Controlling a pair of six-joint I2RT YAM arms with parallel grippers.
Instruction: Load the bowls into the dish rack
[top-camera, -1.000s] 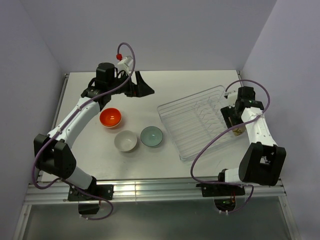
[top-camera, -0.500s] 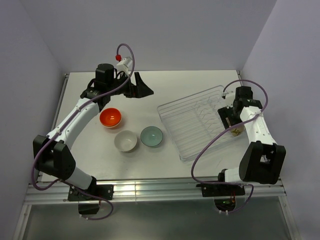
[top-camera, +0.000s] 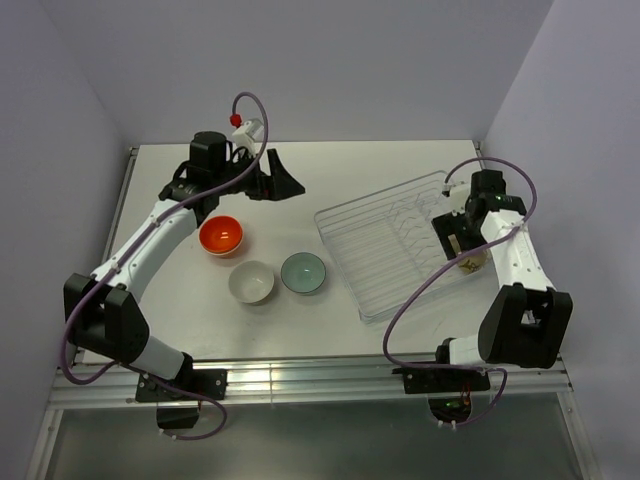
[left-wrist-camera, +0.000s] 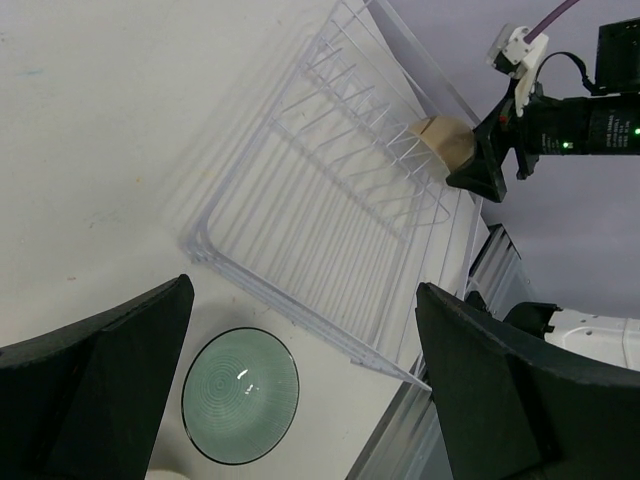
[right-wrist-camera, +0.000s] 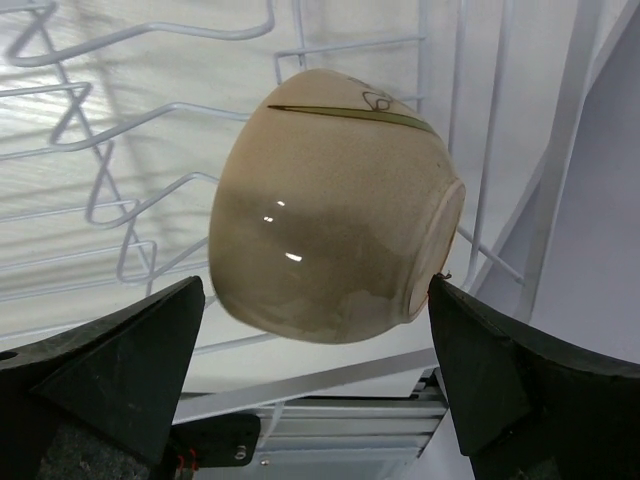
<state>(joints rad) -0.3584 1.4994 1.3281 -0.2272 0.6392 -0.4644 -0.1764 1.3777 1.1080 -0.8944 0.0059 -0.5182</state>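
Observation:
My left gripper moves back and down next, onto the upright cream bowl's exposed rim beside the orange-red bowl.
The clear dish rack (top-camera: 385, 240) lies at the right of the table. A cream bowl (top-camera: 472, 263) rests on its side among the rack's wire tines (right-wrist-camera: 100, 190); it also shows in the right wrist view (right-wrist-camera: 330, 220) and the left wrist view (left-wrist-camera: 446, 140). My right gripper (top-camera: 462, 240) is open, its fingers either side of this bowl (right-wrist-camera: 316, 285) with gaps showing. An orange-red bowl (top-camera: 221, 235), a cream bowl (top-camera: 251, 281) and a mint bowl (top-camera: 302, 272) stand on the table left of the rack. My left gripper (top-camera: 290, 178) is open and empty, high above the far table; the mint bowl (left-wrist-camera: 240, 395) shows below it.
The rack's near corner (left-wrist-camera: 400, 375) reaches close to the table's front edge. Grey walls close the table at the back and both sides. A metal rail (top-camera: 320, 380) runs along the front by the arm bases.
My right wrist has shifted slightly toward the far side above the rack while the cream bowl stays in place. My left arm has edged slightly left.

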